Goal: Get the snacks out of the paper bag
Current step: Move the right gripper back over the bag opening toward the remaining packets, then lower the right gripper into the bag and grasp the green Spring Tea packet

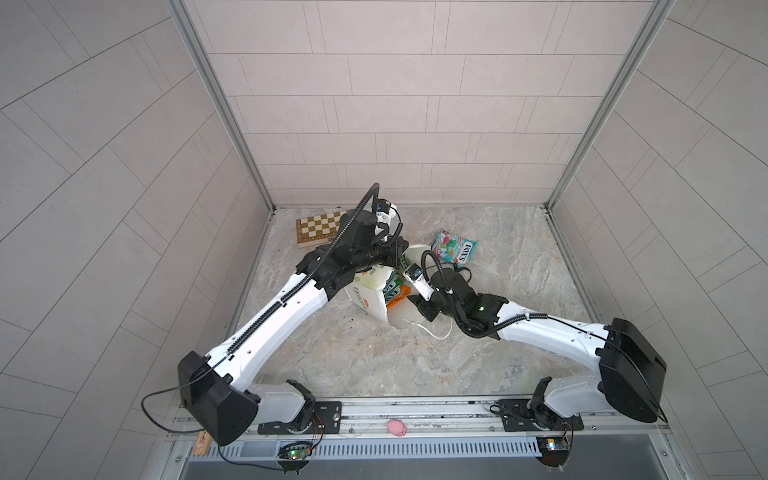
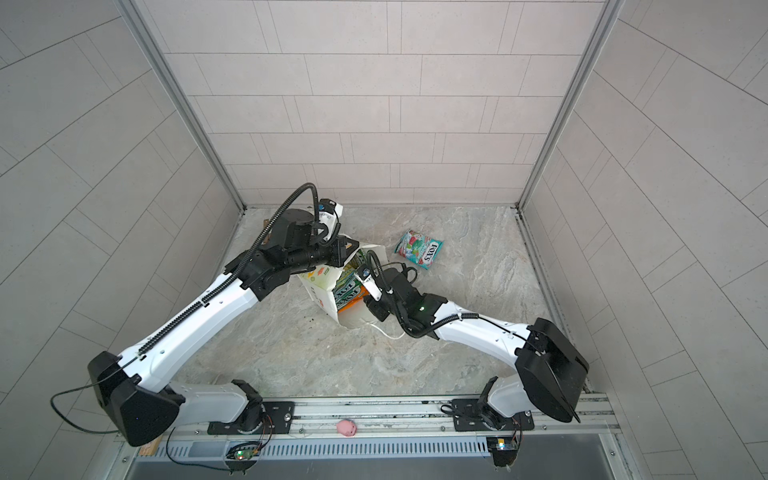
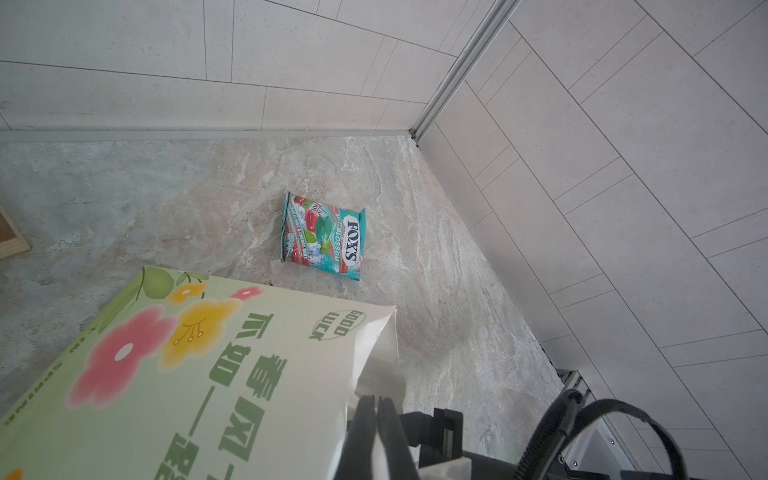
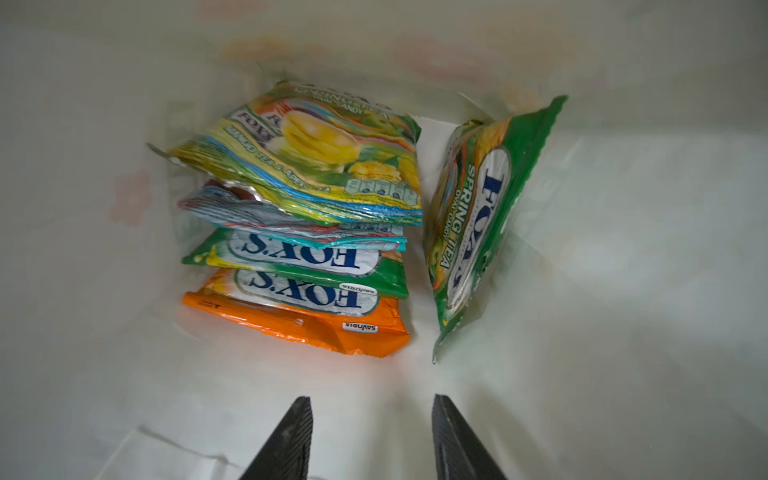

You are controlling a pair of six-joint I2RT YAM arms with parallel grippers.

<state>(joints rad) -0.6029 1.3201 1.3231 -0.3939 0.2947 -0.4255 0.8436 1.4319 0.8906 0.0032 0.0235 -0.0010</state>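
Note:
My right gripper reaches deeper into the bag next, its fingers straddling the standing green packet's edge (image 4: 497, 228), and closes there, since that edge stands clear of the stack.
The white paper bag (image 1: 368, 301) (image 2: 322, 291) lies tilted on the table with its mouth toward my right arm. My left gripper (image 3: 376, 405) (image 1: 402, 258) is shut on the bag's upper rim, and white paper shows between its fingers. My right gripper (image 4: 370, 399) (image 1: 412, 298) is open just inside the mouth, a short way from the snacks. Inside are several FOX'S packets: a stack with a yellow-green one (image 4: 307, 153) on top and an orange one (image 4: 303, 320) at the bottom, plus a green one (image 4: 478, 220) standing beside it. A teal-and-red packet (image 1: 454, 248) (image 2: 419, 249) (image 3: 324, 232) lies on the table beyond the bag.
A chessboard (image 1: 318, 232) sits at the back left, partly under my left arm. A pink toy pig (image 1: 397, 428) (image 2: 346, 428) rests on the front rail. The bag's white cord handle (image 1: 436, 332) trails on the table. Tiled walls enclose three sides.

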